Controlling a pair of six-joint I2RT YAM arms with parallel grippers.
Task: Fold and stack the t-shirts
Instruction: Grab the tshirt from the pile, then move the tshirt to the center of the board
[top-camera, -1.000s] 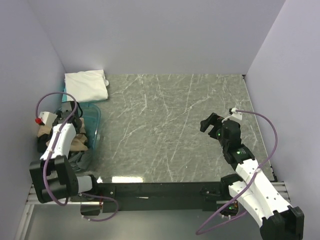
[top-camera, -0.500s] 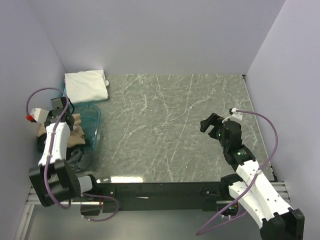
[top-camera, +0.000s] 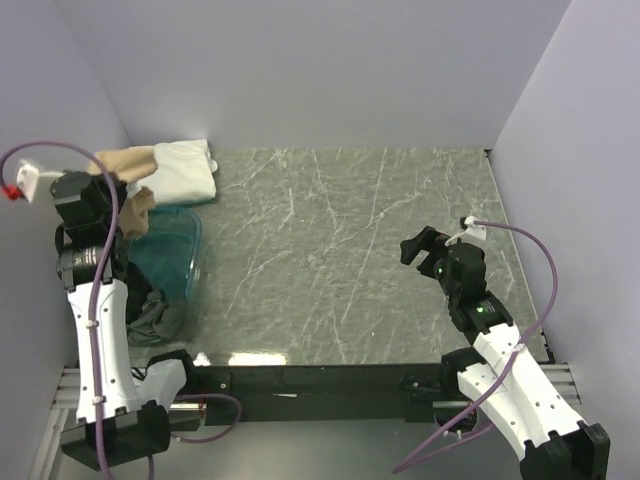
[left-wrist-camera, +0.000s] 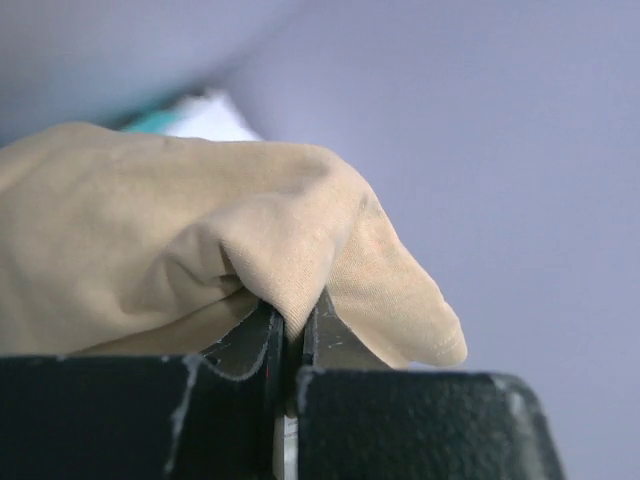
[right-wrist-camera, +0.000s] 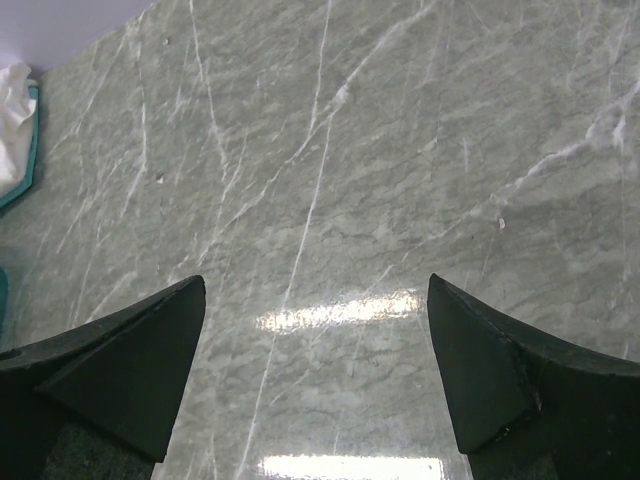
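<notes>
My left gripper will next move from the teal bin toward my right gripper, then let go of the tan t-shirt where the table is bare (top-camera: 328, 252).
My left gripper (top-camera: 112, 178) is raised high at the far left, shut on a tan t-shirt (top-camera: 130, 165) that hangs from it above the teal bin (top-camera: 178, 245). In the left wrist view a fold of the tan t-shirt (left-wrist-camera: 200, 230) is pinched between the closed fingers (left-wrist-camera: 250, 345). A folded white t-shirt (top-camera: 180, 170) lies at the table's back left corner. A grey garment (top-camera: 155, 312) sits by the bin's near end. My right gripper (top-camera: 412, 245) hovers open over the right side of the marble table (top-camera: 340, 250), nothing between its fingertips (right-wrist-camera: 150, 350).
Lavender walls enclose the table on the left, back and right. The teal bin stands along the left edge. In the right wrist view a bit of white cloth (right-wrist-camera: 12, 120) and a teal rim show at the far left.
My left gripper closed on the tan t-shirt in the bin and lifted it up and back toward the far left corner. The right arm has stayed still.
</notes>
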